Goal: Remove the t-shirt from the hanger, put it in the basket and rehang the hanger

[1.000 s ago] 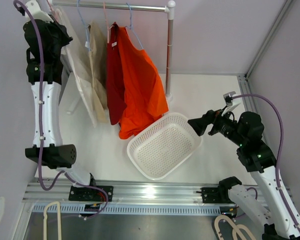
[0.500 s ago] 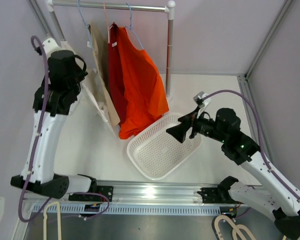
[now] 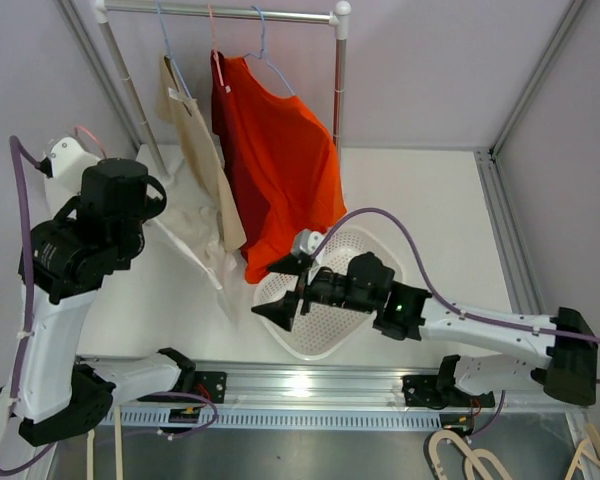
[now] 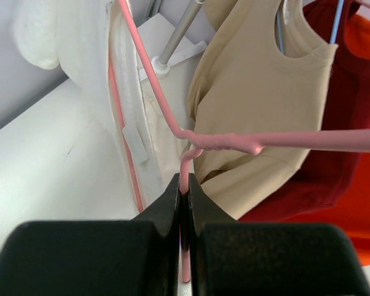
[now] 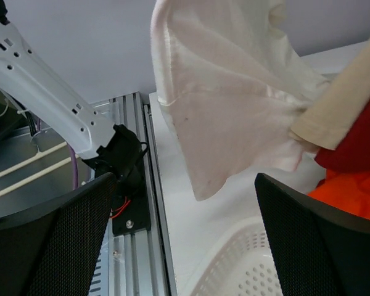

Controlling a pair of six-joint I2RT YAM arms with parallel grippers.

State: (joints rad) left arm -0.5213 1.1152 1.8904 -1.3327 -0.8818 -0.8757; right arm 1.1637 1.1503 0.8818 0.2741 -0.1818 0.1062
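The drooping hem corner of the white t-shirt hangs to the left in the top view, so the robot's right gripper should next move its open fingers that way around the t-shirt's fold.
My left gripper (image 4: 184, 185) is shut on the shoulder of a pink wire hanger (image 4: 222, 143), just by its twisted neck, held off the rail. A white t-shirt (image 4: 80, 55) still hangs on that hanger. In the top view my left gripper (image 3: 152, 215) is at the left, with the white t-shirt (image 3: 195, 240) drooping to the table beside it. My right gripper (image 3: 278, 312) is open and empty, low over the left rim of the basket, pointing at the shirt. In the right wrist view the t-shirt's hem (image 5: 228, 105) hangs ahead of and above my wide-open right gripper (image 5: 185, 246).
A rail (image 3: 220, 12) at the back holds a beige shirt (image 3: 195, 140), a dark red shirt (image 3: 230, 130) and an orange shirt (image 3: 290, 170) on hangers. A white perforated basket (image 3: 365, 233) sits mid-table under my right arm. The aluminium base rail (image 3: 300, 385) runs along the near edge.
My left arm came down and toward the near side, carrying the pink hanger and white t-shirt away from the rail. My right arm swung left across the basket toward the shirt.
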